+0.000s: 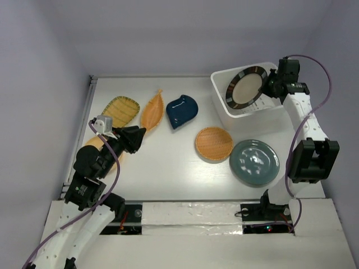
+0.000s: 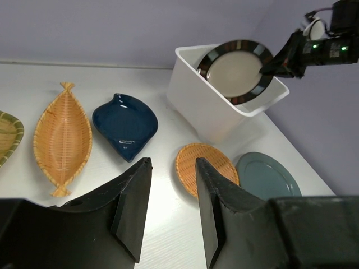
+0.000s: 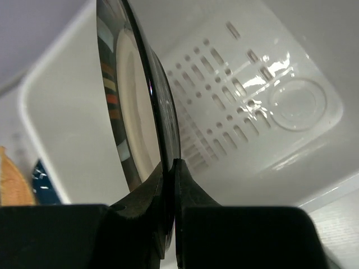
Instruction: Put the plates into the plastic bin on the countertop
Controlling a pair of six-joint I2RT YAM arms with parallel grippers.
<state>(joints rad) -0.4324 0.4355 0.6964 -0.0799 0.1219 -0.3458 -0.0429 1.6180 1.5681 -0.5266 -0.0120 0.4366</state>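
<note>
Next, my right gripper moves down into the white plastic bin (image 1: 220, 95) toward the slotted base and releases the cream plate's rim, because the plate still hangs above it.
My right gripper (image 1: 269, 85) is shut on the rim of the cream plate with a dark striped rim (image 1: 245, 91), holding it tilted on edge inside the white plastic bin (image 1: 220, 95). The right wrist view shows the plate (image 3: 137, 112) edge-on above the bin's slotted base (image 3: 235, 84). My left gripper (image 1: 139, 136) is open and empty at the left of the countertop (image 1: 168, 162), above a yellow-orange round plate (image 1: 92, 143) mostly hidden under the arm. The orange woven plate (image 1: 213, 143), grey-blue plate (image 1: 254, 162), navy leaf plate (image 1: 181, 110), orange boat plate (image 1: 152, 110) and yellow ribbed plate (image 1: 120, 110) lie on the countertop.
A metal rail (image 1: 90, 98) runs along the countertop's left edge. Purple walls stand at the back and both sides. In the left wrist view the woven plate (image 2: 205, 168) lies just beyond my fingers (image 2: 134, 196).
</note>
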